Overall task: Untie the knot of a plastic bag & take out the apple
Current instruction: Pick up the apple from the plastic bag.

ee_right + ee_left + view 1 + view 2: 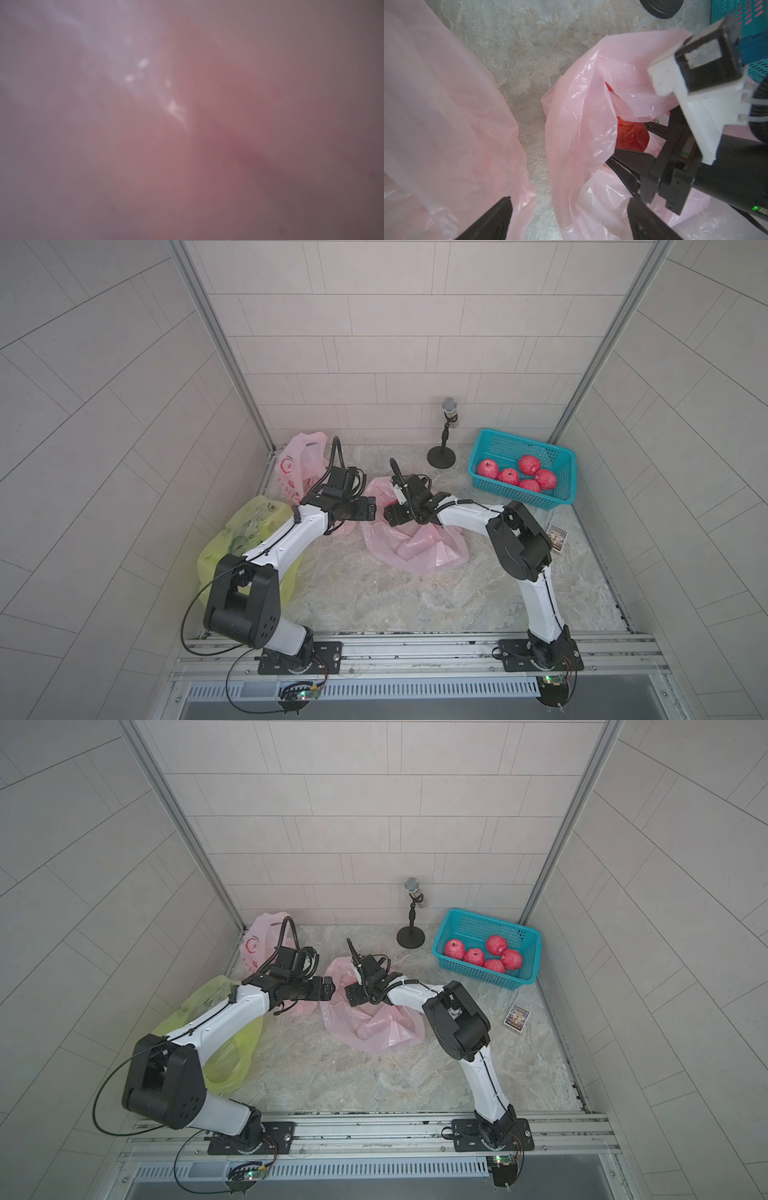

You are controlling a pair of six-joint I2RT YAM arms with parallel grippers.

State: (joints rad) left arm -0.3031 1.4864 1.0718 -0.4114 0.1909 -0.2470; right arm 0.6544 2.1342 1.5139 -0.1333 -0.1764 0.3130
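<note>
The bag's pink film already runs between the open fingers of the left gripper, so the left gripper should go down a little onto the bag's nearest rim fold [379,512] [566,212] and close.
The pink plastic bag [415,547] [374,1027] lies crumpled mid-table with its mouth gaping; no knot shows. In the left wrist view a red apple [629,133] sits inside the bag [581,116]. My right gripper [631,142] reaches into the mouth, jaws apart, one finger on each side of the apple and close against it. Whether they press on it does not show. The right wrist view is only blurred pink film. Just left of the bag my left gripper [570,200] [371,508] hovers open, holding nothing.
A second pink bag [297,464] stands at the back left, with a yellow-green bag [249,539] under the left arm. A teal basket [519,437] holding several red apples sits at the back right, beside a microphone stand [441,457]. A small card box [557,537] lies right.
</note>
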